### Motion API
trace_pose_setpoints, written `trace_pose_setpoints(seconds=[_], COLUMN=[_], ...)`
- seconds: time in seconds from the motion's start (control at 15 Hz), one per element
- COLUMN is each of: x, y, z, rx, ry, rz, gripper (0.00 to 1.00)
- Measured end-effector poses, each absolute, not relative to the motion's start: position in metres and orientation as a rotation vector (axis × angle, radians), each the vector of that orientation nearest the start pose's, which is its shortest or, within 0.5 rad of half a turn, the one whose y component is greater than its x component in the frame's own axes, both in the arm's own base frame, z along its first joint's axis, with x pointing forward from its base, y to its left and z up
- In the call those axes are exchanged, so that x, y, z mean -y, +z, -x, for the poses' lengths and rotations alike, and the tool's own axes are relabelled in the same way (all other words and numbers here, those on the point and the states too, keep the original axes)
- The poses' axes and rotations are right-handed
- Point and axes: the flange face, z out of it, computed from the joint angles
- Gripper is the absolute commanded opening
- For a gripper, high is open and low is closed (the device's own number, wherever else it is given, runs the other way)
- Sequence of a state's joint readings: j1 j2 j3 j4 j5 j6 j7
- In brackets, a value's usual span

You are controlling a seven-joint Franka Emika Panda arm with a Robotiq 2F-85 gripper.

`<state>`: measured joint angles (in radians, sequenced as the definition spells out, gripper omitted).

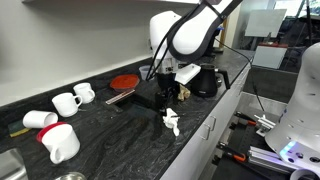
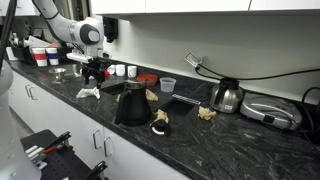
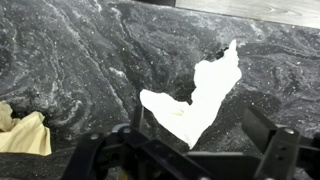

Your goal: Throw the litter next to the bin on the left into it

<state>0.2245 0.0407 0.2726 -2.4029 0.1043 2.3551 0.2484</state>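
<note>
My gripper's open fingers already straddle that paper, so next my gripper needs to drop a little lower onto the litter's end [image 1: 170, 117] [image 3: 188, 129] and close there.
The litter [image 3: 195, 95], a crumpled wad of white paper, lies on the dark marble counter. It shows in both exterior views [image 1: 172, 122] [image 2: 88, 93]. My gripper [image 3: 200, 142] hangs just above it, open, with a finger on either side of the wad's near tip; I cannot tell if they touch it. It also shows in both exterior views [image 1: 167, 97] [image 2: 95, 76]. The black kettle [image 2: 132, 105] stands on the counter a short way from the litter.
A tan-brown lump [image 3: 25, 132] lies close beside the litter; more lumps [image 2: 160, 127] [image 2: 207, 113] lie past the black kettle. White mugs [image 1: 65, 102] [image 1: 62, 143], a red plate [image 1: 124, 82] and a kettle [image 2: 227, 97] stand on the counter. The counter's front edge [image 1: 205, 130] is near.
</note>
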Motion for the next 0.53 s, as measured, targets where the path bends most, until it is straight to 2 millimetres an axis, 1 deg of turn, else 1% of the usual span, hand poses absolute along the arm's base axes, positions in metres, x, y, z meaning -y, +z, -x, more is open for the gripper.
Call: trace_pose_setpoints(seconds=[0.27, 0.47, 0.53], x=[-0.236, -0.236, -0.236], y=[0.274, 0.264, 0.262], z=[-0.435, -0.438, -0.439], rx=[0.262, 0.258, 0.256], ry=[0.216, 0.243, 0.248], rz=[3.074, 3.074, 3.074], gripper=[1.0, 1.0, 0.98])
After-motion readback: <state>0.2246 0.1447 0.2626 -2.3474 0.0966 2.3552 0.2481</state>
